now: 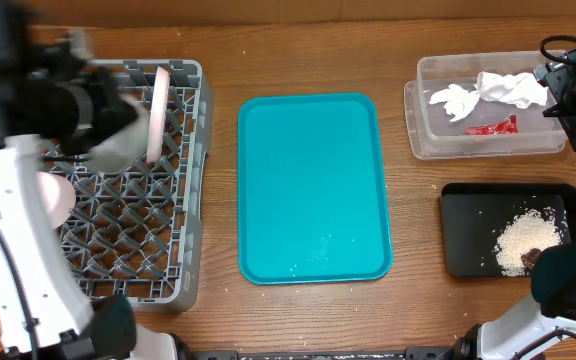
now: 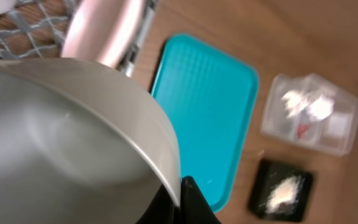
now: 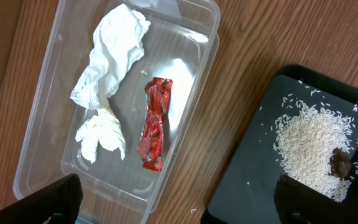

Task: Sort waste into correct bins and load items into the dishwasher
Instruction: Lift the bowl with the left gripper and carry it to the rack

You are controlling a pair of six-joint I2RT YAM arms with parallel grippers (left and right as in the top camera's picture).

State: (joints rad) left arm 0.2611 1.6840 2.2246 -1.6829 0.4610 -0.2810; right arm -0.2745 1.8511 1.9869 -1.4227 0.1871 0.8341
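Observation:
Next, my left gripper lowers and tilts to set and release the grey-white bowl in rack slots between the pink bowl [image 1: 58,196] and the plate. Those slots are free.
My left gripper [image 2: 180,198] is shut on the rim of the grey-white bowl [image 2: 61,143] and holds it over the grey dish rack [image 1: 190,180] at the left; the bowl also shows in the overhead view [image 1: 120,140]. The pale pink plate [image 1: 155,112] stands on edge in the rack, and a pink bowl [image 1: 58,196] lies further left. My right gripper [image 3: 179,208] is open and empty, high above the gap between the clear tub [image 3: 48,124] and the black tray [image 3: 247,180]. White tissue [image 3: 107,87] and the red wrapper [image 3: 154,124] lie in the tub. Rice [image 3: 309,146] and a brown lump [image 3: 340,163] lie in the black tray.
The flat teal tray [image 1: 313,190] lies in the middle of the wooden table, between the rack and the two bins. The clear tub [image 1: 438,135] is at the back right, with the black tray [image 1: 463,225] in front of it.

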